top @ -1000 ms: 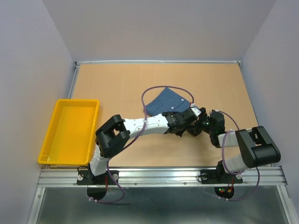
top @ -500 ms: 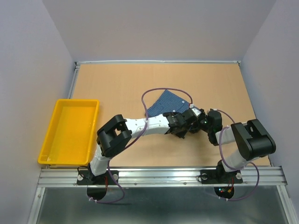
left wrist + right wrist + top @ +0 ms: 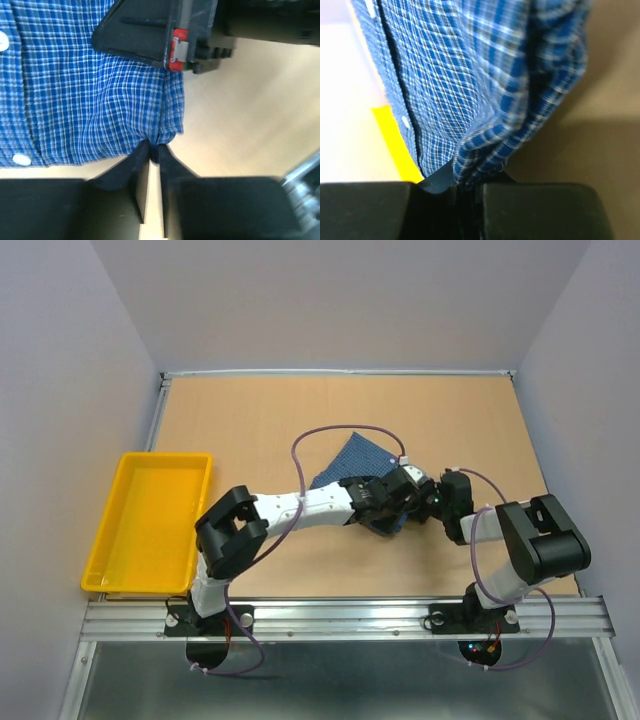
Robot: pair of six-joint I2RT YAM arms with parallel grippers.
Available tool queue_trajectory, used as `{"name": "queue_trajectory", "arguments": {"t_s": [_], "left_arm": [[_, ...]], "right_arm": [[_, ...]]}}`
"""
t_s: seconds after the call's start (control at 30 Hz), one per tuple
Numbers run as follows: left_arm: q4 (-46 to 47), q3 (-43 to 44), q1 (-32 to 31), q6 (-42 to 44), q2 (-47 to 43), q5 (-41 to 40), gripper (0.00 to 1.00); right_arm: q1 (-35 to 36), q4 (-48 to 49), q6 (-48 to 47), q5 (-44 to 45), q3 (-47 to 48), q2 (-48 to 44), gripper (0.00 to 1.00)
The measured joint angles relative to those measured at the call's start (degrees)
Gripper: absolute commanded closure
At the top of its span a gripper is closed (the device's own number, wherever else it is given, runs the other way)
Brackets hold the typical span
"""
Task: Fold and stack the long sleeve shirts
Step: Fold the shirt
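Note:
My right gripper will next lift the whole shirt outward, lower it back toward the yellow tray and let go over the middle of the table (image 3: pixel 282 476).
One blue finely checked long sleeve shirt (image 3: pixel 352 458) lies folded small at the table's middle. In the top view both grippers meet at its near right corner. My left gripper (image 3: pixel 154 150) pinches the shirt's hem (image 3: pixel 100 110) between nearly closed tips, with a bunch of cloth caught there. White buttons (image 3: pixel 21 159) show along the placket. My right gripper (image 3: pixel 465 187) is shut on a gathered fold of the same shirt (image 3: pixel 470 90). From above, the left gripper (image 3: pixel 392 508) and right gripper (image 3: pixel 428 502) sit side by side, hiding that corner.
A yellow tray (image 3: pixel 105 540) stands at the table's left edge, and its rim (image 3: pixel 390 140) shows behind the cloth in the right wrist view. The right arm's black body with a red tag (image 3: pixel 177 45) hangs close above the left gripper's jaws. A purple cable (image 3: pixel 340 432) loops over the shirt.
My right gripper moved left to the shirt's corner and closed on the cloth. The left arm shifted slightly left, still holding the hem.

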Motion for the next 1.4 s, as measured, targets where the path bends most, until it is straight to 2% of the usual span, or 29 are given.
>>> {"name": "queue_trajectory", "arguments": {"t_s": [0.1, 0.23, 0.33, 0.47, 0.63, 0.83, 1.0, 1.13, 1.27, 1.4], "left_arm": [[0.6, -3.3, 1.6, -0.3, -5.5, 1.3, 0.45], [1.9, -9.3, 7.1, -1.0, -16.3, 3.6, 0.36], [3.2, -13.6, 14.1, -0.9, -24.3, 5.2, 0.35], [3.8, -16.6, 24.7, 0.5, -30.6, 5.9, 0.35], [5.6, -21.4, 35.2, 3.8, -33.3, 7.1, 0.36], [11.0, -30.9, 45.9, 4.3, -33.9, 13.7, 0.36], [13.1, -31.6, 48.4, 4.2, -33.8, 17.5, 0.36], [14.2, -31.6, 48.9, 4.2, -34.0, 17.6, 0.36], [14.7, -32.0, 48.9, 4.3, -34.6, 17.2, 0.37], [14.9, -32.1, 49.0, 4.3, -34.8, 17.1, 0.37]], "right_arm": [[0.0, -8.0, -5.4, -0.9, 4.9, 0.0, 1.0], [-0.1, -20.5, -15.1, -1.1, 12.7, -0.8, 1.0], [-0.4, -30.2, -21.9, -0.7, 17.9, -1.9, 0.99], [-0.8, -45.4, -30.9, 1.4, 26.7, -2.4, 0.99], [-0.9, -67.4, -43.1, 8.4, 45.4, -2.0, 0.99], [-0.9, -81.2, -51.5, 18.0, 61.4, -2.1, 0.97], [-0.9, -91.9, -57.1, 27.6, 70.9, -0.7, 0.99], [-0.9, -98.8, -60.8, 39.3, 79.2, 1.6, 0.99], [-0.9, -102.5, -65.1, 48.4, 88.2, 3.7, 0.99], [1.2, -103.4, -69.1, 55.4, 91.4, 4.2, 0.99]]}}
